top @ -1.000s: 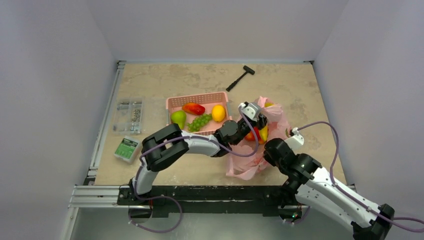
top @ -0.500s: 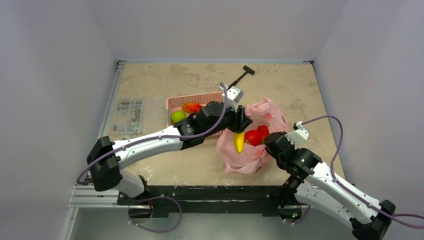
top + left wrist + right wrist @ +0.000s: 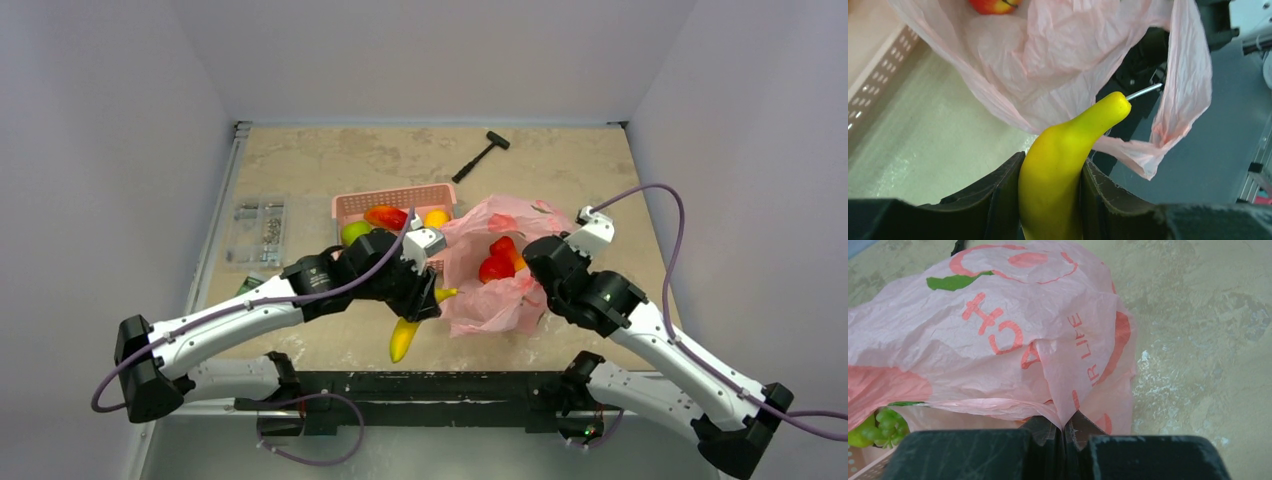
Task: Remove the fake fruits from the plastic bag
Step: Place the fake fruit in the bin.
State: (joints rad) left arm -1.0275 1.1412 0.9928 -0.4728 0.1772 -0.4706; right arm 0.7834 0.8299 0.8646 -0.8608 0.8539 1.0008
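Note:
The left gripper should carry the banana (image 3: 403, 340) outward, over the basket's middle (image 3: 393, 222), and let it go inside, since other fruits are already in the pink basket.
My left gripper (image 3: 415, 312) is shut on the yellow banana (image 3: 403, 340), held outside the plastic bag (image 3: 490, 295) just left of it, near the table's front edge. In the left wrist view the banana (image 3: 1058, 170) sits squeezed between both fingers (image 3: 998, 192), with the bag (image 3: 1063, 75) behind it. A red apple (image 3: 497, 265) lies inside the open bag and also shows in the left wrist view (image 3: 995, 5). My right gripper (image 3: 538, 297) is shut on a fold of the bag's edge (image 3: 1013, 340). An orange-yellow oval fruit (image 3: 435, 217) lies in the pink basket.
The pink slotted basket (image 3: 395, 197) stands left of the bag and holds a green pear (image 3: 352, 232), a red fruit (image 3: 385, 215) and green grapes (image 3: 878, 425). A black hammer (image 3: 480, 155) lies at the back. A clear parts box (image 3: 258, 228) sits at the left.
My left gripper has carried the banana out of the bag, down and to the near left. The right gripper has risen, and the bag now lies spread wider.

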